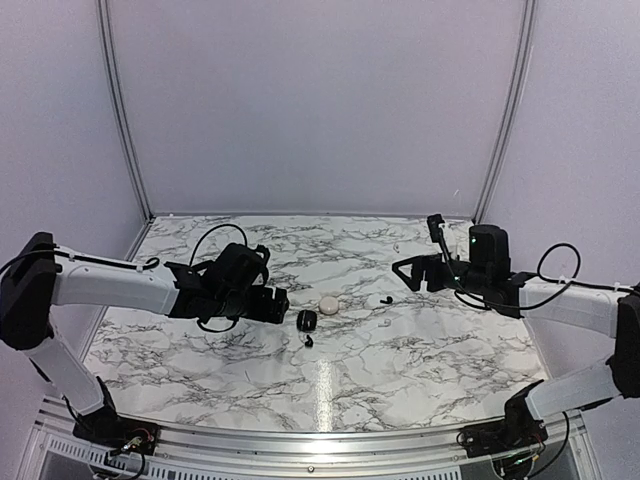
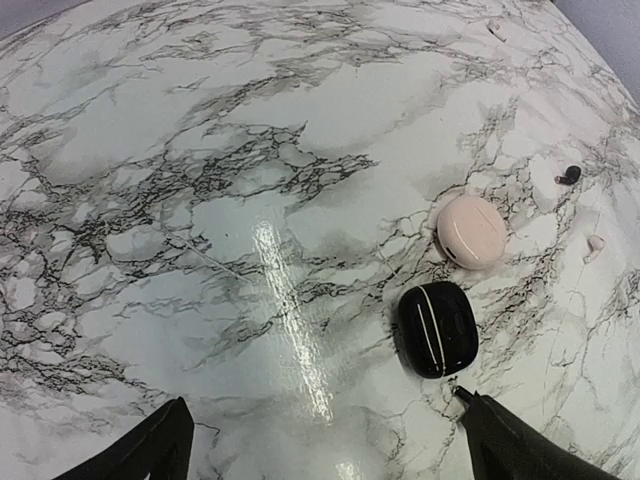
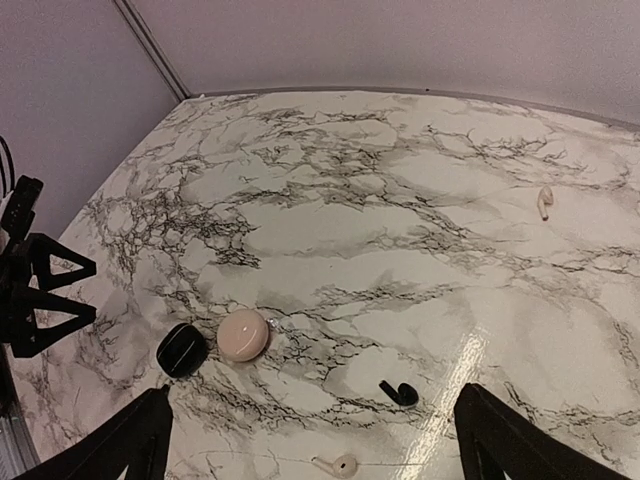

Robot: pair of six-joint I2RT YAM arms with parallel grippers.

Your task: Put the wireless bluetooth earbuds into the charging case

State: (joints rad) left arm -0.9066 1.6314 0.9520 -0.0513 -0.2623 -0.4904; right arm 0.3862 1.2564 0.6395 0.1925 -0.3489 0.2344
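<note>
The black case lies shut on top of the table, so next I need to lower my left gripper toward the right in the top view and close it on the case's sides.
The charging case is a cream pebble lying lid-down-closed on the marble, also in the left wrist view and the right wrist view. One black earbud lies to its right. A second black earbud lies nearer the front edge. My left gripper is open and empty just left of the case. My right gripper hangs open and empty to the right of the first earbud.
A black case sits right beside the cream one. White earbuds lie loose: one white earbud near the black earbud, another white earbud farther back. Grey walls enclose the marble table.
</note>
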